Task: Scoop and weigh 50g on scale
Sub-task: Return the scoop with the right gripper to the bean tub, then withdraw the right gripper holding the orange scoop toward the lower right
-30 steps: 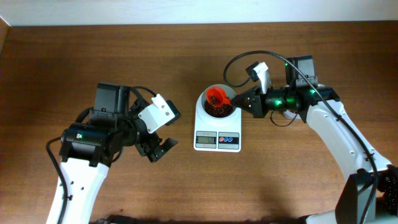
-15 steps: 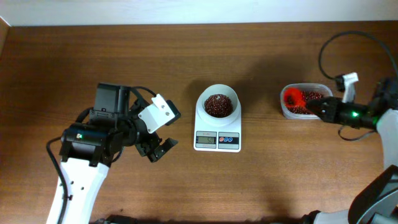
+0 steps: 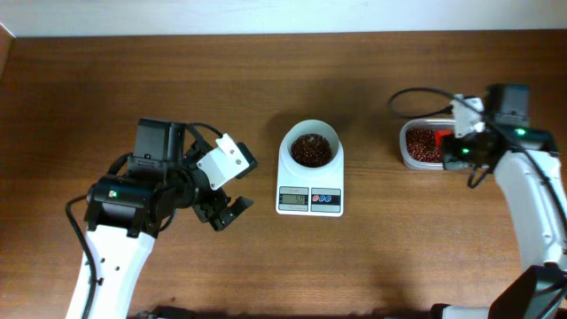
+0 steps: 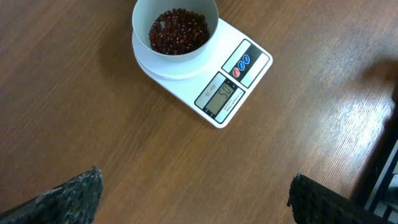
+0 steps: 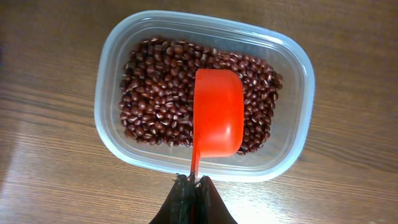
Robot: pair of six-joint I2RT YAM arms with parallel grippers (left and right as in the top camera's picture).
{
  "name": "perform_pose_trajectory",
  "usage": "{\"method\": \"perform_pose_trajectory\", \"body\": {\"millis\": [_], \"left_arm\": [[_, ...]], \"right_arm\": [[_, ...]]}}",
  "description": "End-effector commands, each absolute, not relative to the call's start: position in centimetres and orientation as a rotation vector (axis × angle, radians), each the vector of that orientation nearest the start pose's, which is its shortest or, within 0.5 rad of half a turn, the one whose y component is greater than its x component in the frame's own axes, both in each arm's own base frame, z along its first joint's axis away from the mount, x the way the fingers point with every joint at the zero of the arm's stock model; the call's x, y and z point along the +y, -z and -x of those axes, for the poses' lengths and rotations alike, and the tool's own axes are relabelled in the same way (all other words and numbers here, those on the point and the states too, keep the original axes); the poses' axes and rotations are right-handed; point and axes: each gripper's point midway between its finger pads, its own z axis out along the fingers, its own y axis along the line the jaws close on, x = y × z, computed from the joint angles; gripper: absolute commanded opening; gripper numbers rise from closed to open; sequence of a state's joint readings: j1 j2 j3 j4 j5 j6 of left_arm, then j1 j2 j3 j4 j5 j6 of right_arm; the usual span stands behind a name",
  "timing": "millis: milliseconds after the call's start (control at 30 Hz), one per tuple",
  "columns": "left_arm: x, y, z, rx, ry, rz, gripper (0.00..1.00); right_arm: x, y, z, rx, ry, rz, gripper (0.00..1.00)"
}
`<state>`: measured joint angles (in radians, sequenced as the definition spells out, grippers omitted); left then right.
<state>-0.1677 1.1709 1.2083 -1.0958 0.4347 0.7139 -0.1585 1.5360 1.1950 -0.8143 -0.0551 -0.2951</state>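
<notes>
My right gripper moves back and down from the tub [image 3: 405,149] to bare wood beside the scale next. It releases the scoop there, as the display shows the target.
The white scale [image 3: 310,200] stands mid-table, and its round bowl [image 3: 310,149] holds dark red beans. The left wrist view shows the same scale [image 4: 249,74] and bowl [image 4: 175,31] from above. My right gripper [image 5: 194,182] is shut on the thin handle of a red scoop [image 5: 217,112]. That scoop hovers over the beans in a clear tub [image 5: 298,68]. From overhead the right gripper [image 3: 456,149] sits at the tub's [image 3: 405,149] right side. My left gripper [image 3: 226,213] hangs left of the scale, wide open, with only bare wood between its fingers [image 4: 74,193].
Black cables loop above the right arm [image 3: 532,195] near the tub. The left arm's bulky body [image 3: 133,199] fills the table's left front. The table's back edge meets a white wall [image 3: 283,13].
The right arm carried the red scoop from over the scale's bowl rightward to the bean tub, then swung round beside it. The left arm has stayed still and open.
</notes>
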Motion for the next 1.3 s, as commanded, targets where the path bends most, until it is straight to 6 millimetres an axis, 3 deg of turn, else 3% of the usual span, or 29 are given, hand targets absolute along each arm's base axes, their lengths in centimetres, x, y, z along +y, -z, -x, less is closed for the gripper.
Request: {"method": "perform_pose_trajectory", "body": {"millis": [0, 100, 167, 233, 300, 400, 500, 733, 933, 1000, 1067, 1133, 1267], "left_arm": [[-11.8, -23.2, -25.9, 2.2, 0.368, -1.188, 0.99], [-11.8, -23.2, -25.9, 2.2, 0.368, -1.188, 0.99], [-11.8, -23.2, -25.9, 2.2, 0.368, -1.188, 0.99], [-11.8, -23.2, -25.9, 2.2, 0.368, -1.188, 0.99], [-11.8, -23.2, -25.9, 2.2, 0.368, -1.188, 0.99], [-11.8, -23.2, -25.9, 2.199, 0.368, -1.188, 0.99], [-11.8, -23.2, -25.9, 2.2, 0.368, -1.188, 0.99], [-11.8, -23.2, -25.9, 2.2, 0.368, -1.188, 0.99], [-11.8, -23.2, -25.9, 2.2, 0.368, -1.188, 0.99], [-11.8, -23.2, -25.9, 2.2, 0.368, -1.188, 0.99], [-11.8, -23.2, -25.9, 2.2, 0.368, -1.188, 0.99], [-11.8, -23.2, -25.9, 2.2, 0.368, -1.188, 0.99], [-11.8, -23.2, -25.9, 2.2, 0.368, -1.188, 0.99]], "right_arm": [[-5.2, -15.6, -36.9, 2.655, 0.368, 0.23, 0.04], [-4.3, -19.2, -38.1, 2.57, 0.391, 0.215, 0.04], [-4.3, -22.2, -37.5, 2.53, 0.363, 0.147, 0.04], [-3.5, -24.9, -35.5, 2.511, 0.261, 0.072, 0.04], [-1.5, -26.7, -32.7, 2.5, 0.024, 0.051, 0.04], [3.4, -28.6, -26.9, 2.489, -0.469, 0.068, 0.04], [4.5, -27.1, -23.0, 2.545, -0.544, 0.023, 0.04], [7.6, -27.2, -17.2, 2.397, -0.7, 0.092, 0.04], [8.2, -26.1, -13.2, 2.378, -0.693, 0.099, 0.04], [8.3, -24.6, -12.4, 2.393, -0.714, 0.049, 0.04], [8.4, -21.4, -11.9, 2.434, -0.759, -0.053, 0.04], [8.6, -18.2, -12.1, 2.448, -0.834, -0.185, 0.04], [10.2, -14.9, -13.4, 2.395, -1.031, -0.224, 0.04]]}}
